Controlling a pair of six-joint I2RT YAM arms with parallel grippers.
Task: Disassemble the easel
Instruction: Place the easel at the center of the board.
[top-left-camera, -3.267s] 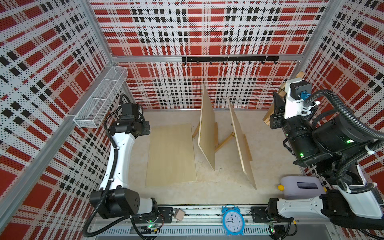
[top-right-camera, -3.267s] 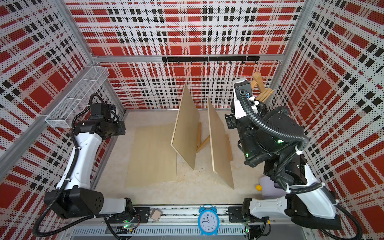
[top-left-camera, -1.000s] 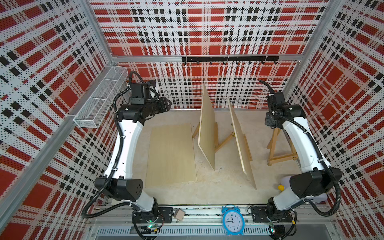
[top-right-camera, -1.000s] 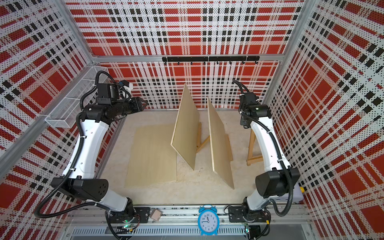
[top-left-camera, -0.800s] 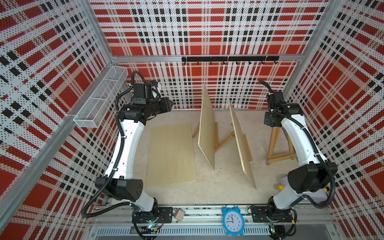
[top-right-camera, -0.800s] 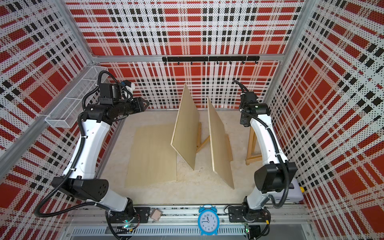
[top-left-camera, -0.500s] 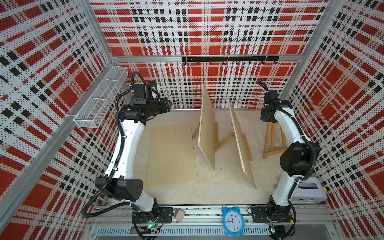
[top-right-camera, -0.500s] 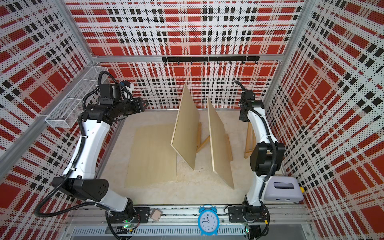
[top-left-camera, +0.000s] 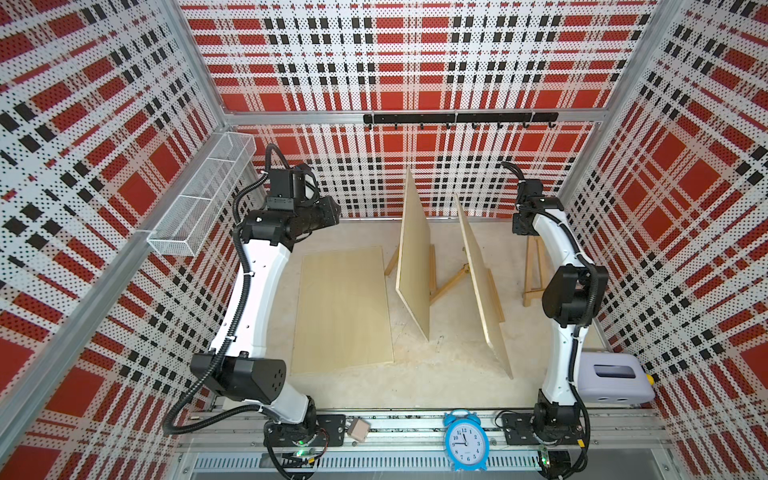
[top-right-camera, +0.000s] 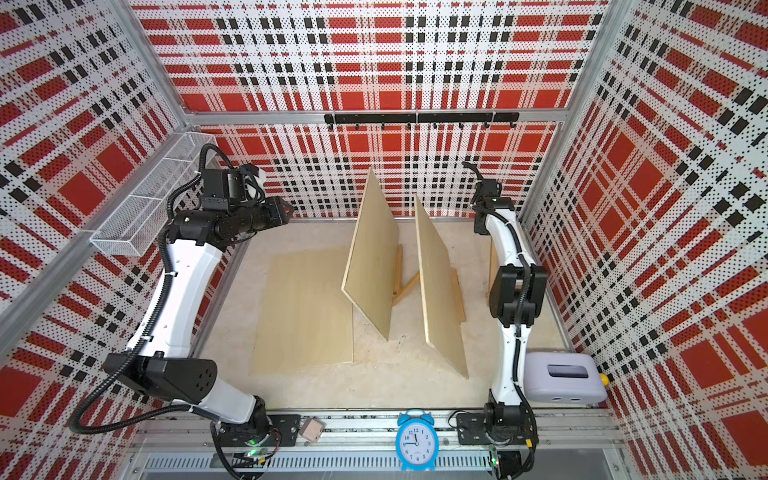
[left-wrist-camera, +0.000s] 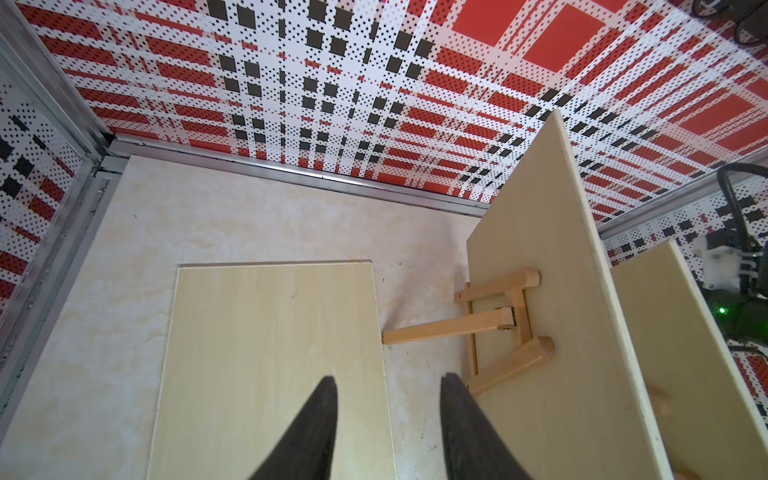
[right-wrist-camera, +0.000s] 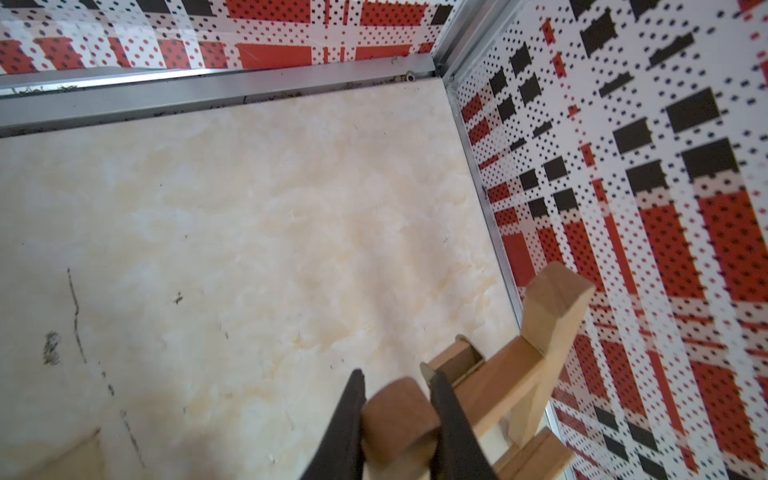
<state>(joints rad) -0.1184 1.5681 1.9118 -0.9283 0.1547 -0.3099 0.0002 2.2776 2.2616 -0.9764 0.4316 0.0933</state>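
The right gripper lowers the easel's top end onto the bare tabletop and releases it next, since that clear place lies below the gripper.
A bare wooden easel stands by the right wall. My right gripper is shut on its rounded top end. Two more easels stand mid-table, each carrying an upright plywood board; one easel's frame shows behind its board. A third board lies flat on the left of the table. My left gripper hangs open and empty above the flat board's back right corner.
A wire basket hangs on the left wall and a black hook rail on the back wall. A lilac box sits front right. A blue clock and a small wooden block rest on the front rail.
My right arm has brought the held easel down from high up and, in the last second, shifted it left and toward the back. My left gripper rose earlier and has barely moved since.
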